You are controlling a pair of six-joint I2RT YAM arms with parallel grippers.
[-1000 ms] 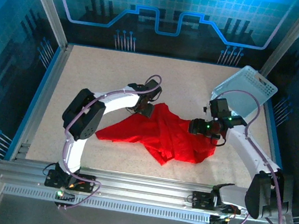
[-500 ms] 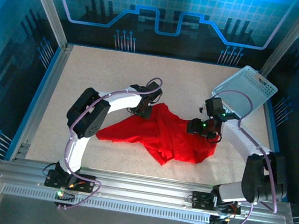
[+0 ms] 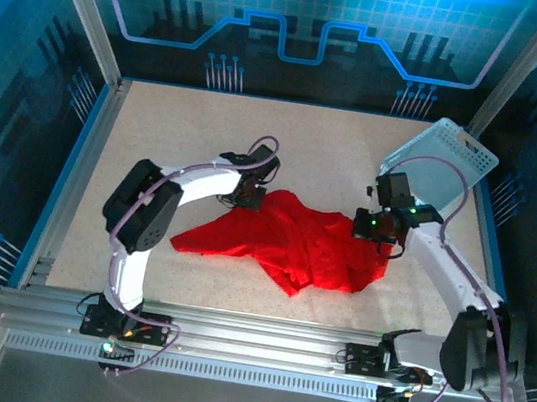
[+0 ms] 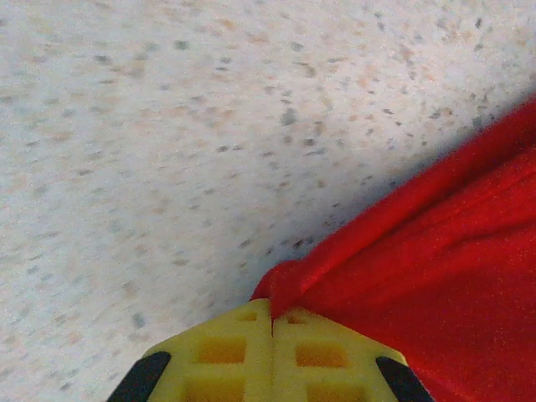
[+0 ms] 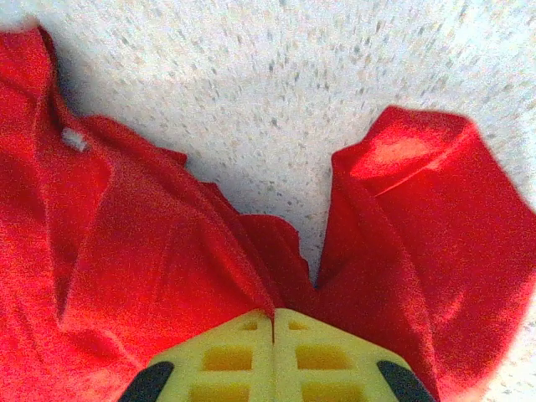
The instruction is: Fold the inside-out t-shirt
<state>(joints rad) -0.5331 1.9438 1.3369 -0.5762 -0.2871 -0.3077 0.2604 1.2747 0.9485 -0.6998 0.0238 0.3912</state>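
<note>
The t-shirt (image 3: 292, 245) lies crumpled, so my right gripper lifts the fold off the table next, then brings it down toward the table's middle to release it.
The inside-out t-shirt (image 3: 292, 245) is a bright red crumpled heap in the middle of the speckled table (image 3: 159, 124). My left gripper (image 3: 246, 196) is at its upper left edge, shut on a pinch of red cloth (image 4: 289, 280) between the yellow fingers (image 4: 226, 352). My right gripper (image 3: 364, 225) is at the heap's upper right edge, shut on a fold of the t-shirt (image 5: 209, 260), its yellow fingers (image 5: 322, 356) pressed together. A small white tag (image 5: 74, 139) shows on the cloth in the right wrist view.
A light blue mesh basket (image 3: 440, 166) lies tilted at the back right, just behind my right arm. Blue walls and metal posts ring the table. An aluminium rail (image 3: 257, 346) runs along the near edge.
Both grippers have closed on the t-shirt's upper edge. The left gripper moved slightly back and left; the right shifted right, pulling the cloth a little.
</note>
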